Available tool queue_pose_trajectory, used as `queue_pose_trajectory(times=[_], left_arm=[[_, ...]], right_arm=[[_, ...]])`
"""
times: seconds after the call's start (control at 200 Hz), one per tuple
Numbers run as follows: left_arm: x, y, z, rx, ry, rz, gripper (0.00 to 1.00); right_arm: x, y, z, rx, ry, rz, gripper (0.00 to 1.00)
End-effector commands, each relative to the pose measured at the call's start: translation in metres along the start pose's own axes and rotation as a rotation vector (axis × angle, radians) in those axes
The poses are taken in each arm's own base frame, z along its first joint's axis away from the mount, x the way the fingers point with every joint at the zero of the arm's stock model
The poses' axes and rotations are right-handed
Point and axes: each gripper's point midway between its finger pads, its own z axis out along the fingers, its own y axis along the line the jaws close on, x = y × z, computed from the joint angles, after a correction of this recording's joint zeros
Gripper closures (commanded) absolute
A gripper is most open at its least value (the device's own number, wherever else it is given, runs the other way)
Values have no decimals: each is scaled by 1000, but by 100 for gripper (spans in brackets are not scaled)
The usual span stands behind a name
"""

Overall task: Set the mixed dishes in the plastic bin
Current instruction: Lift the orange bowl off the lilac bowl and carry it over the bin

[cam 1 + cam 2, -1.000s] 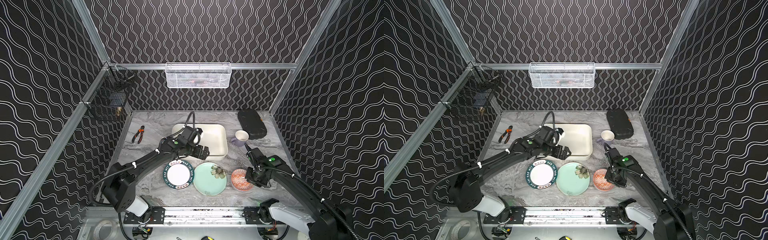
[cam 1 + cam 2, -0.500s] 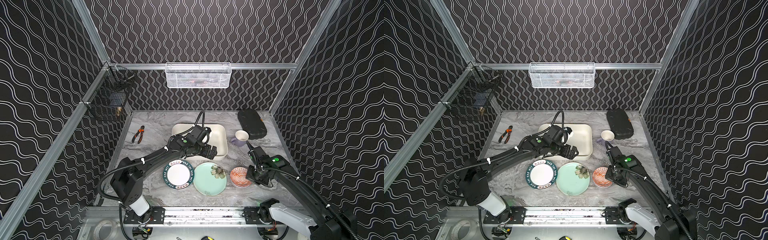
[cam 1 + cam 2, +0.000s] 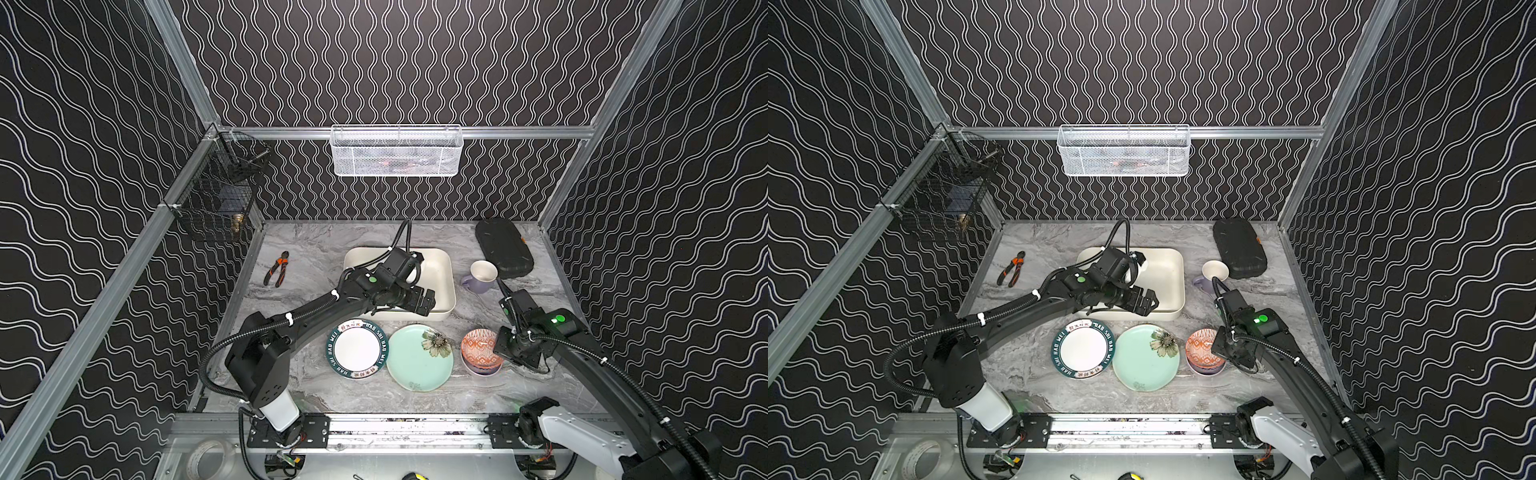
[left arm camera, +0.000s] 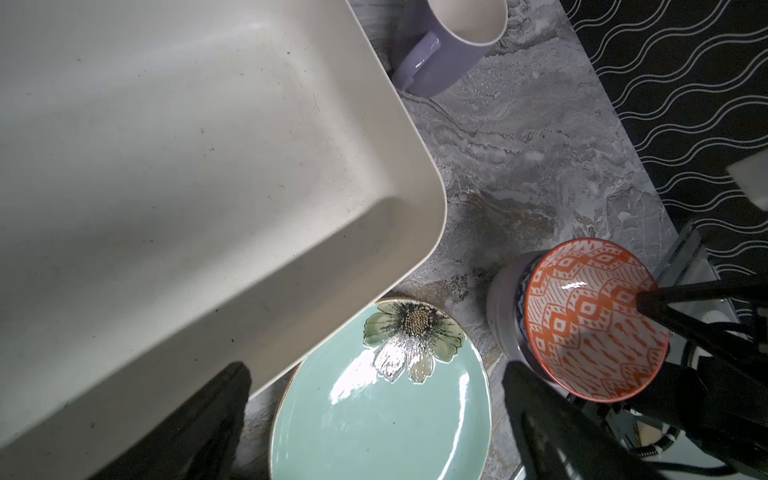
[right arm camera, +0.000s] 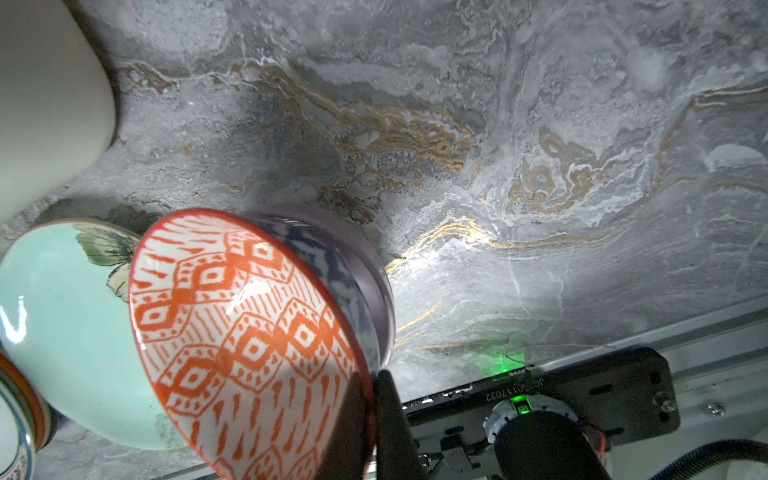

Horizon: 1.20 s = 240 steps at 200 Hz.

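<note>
The far corner of the bin by the mug is empty, so my right gripper should lift the orange-patterned bowl (image 3: 478,347), swing outward over that corner, and go down to let go of it.
My right gripper (image 5: 372,399) is shut on the right rim of the orange-patterned bowl (image 3: 478,347), which is tilted and being lifted out of a lavender bowl (image 3: 482,370) at the front right. My left gripper (image 3: 426,301) hangs open and empty over the near right corner of the cream plastic bin (image 3: 438,272). In the left wrist view its fingers (image 4: 224,395) frame the mint flower plate (image 4: 374,415). That mint plate (image 3: 419,359) and a white plate with a green lettered rim (image 3: 356,351) lie in front of the bin. A lavender mug (image 3: 480,276) stands to the right of the bin.
A black hard case (image 3: 503,248) lies at the back right behind the mug. Orange-handled pliers (image 3: 276,269) lie left of the bin. A white wire mesh basket (image 3: 397,150) hangs on the back wall and a black wire basket (image 3: 216,199) on the left wall.
My left gripper has moved slightly right over the bin, towards its near right corner. My right gripper has shut on the orange-patterned bowl's rim, and the bowl now tilts.
</note>
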Motion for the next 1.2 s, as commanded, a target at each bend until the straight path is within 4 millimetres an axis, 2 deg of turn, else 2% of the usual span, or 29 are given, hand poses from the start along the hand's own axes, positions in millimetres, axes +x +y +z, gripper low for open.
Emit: queue_pose_trajectory(times=[0.0,0.16,0.185,0.31,0.42,0.581,0.736,0.941,1.121,1.141,1.151,1.196], left_arm=[[-3,3,-3,-30,-1,1,1],[-8,7,-9,-61,-18,1,2],[-9,8,-10,-69,-21,2,2],[-13,14,-17,-109,-35,11,2],[-15,19,-25,-145,-50,15,2],[-18,32,-39,-192,-77,10,2],[-18,51,-55,-215,-87,-23,2],[-16,77,-75,-240,-113,-71,1],[-13,94,-86,-254,-121,-105,2],[-13,95,-87,-253,-121,-106,2],[-13,96,-87,-252,-122,-106,2],[-12,100,-88,-256,-120,-109,2]], right_arm=[[-6,5,-12,-16,-19,-13,100],[-21,19,-27,-47,-56,-37,100],[-28,26,-37,-69,-81,-39,100],[-47,43,-47,-98,-119,-68,100],[-66,63,-52,-120,-147,-101,100],[-99,98,-50,-141,-171,-147,100],[-128,135,-37,-175,-175,-183,100],[-158,183,-6,-213,-142,-227,100],[-183,213,23,-216,-130,-246,100],[-186,215,21,-217,-139,-245,100],[-186,216,30,-205,-127,-246,100],[-191,220,39,-192,-123,-249,100]])
